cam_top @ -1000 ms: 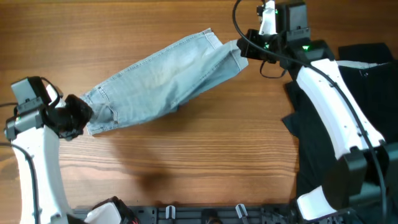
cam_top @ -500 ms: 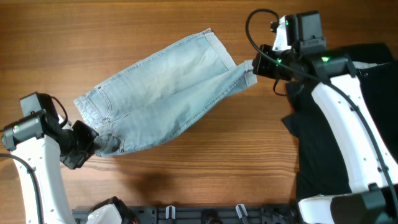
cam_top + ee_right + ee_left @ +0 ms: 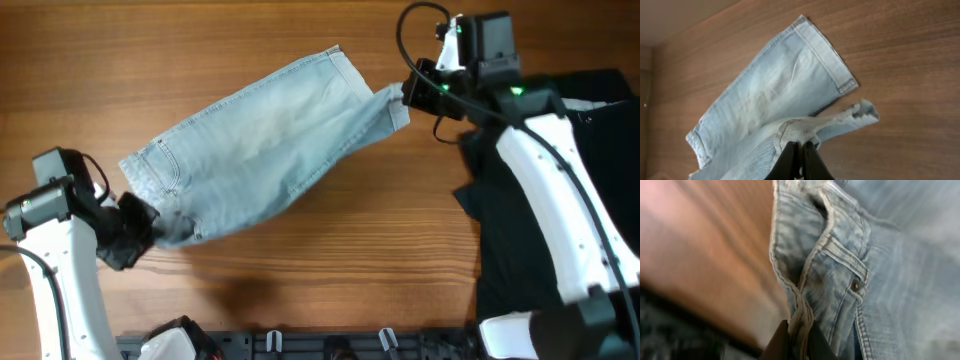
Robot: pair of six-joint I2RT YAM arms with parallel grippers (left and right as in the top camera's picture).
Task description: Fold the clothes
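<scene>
The right gripper swings to the left in the overhead view, over the flat leg's far hem corner point(image 3: 328, 66) point(image 3: 794, 40), and releases next, because that leg lies uncovered.
The light blue denim shorts point(image 3: 262, 145) lie stretched diagonally across the wooden table, waistband at the lower left, hemmed legs at the upper right. My left gripper point(image 3: 140, 228) is shut on the waistband edge; the left wrist view shows its fingers point(image 3: 797, 342) pinching that seam beside a pocket of the shorts point(image 3: 840, 275). My right gripper point(image 3: 405, 93) is shut on one leg hem and holds it lifted off the table. In the right wrist view its fingers point(image 3: 801, 160) clamp the shorts point(image 3: 775, 100), while the other leg lies flat.
Black garments point(image 3: 545, 190) lie heaped at the right side of the table under my right arm. A dark rail point(image 3: 330, 345) runs along the front edge.
My left gripper pulled the waistband toward the front and slightly right. My right gripper carried the leg hem a little right, then slightly back left; the shorts now lie spread wider.
</scene>
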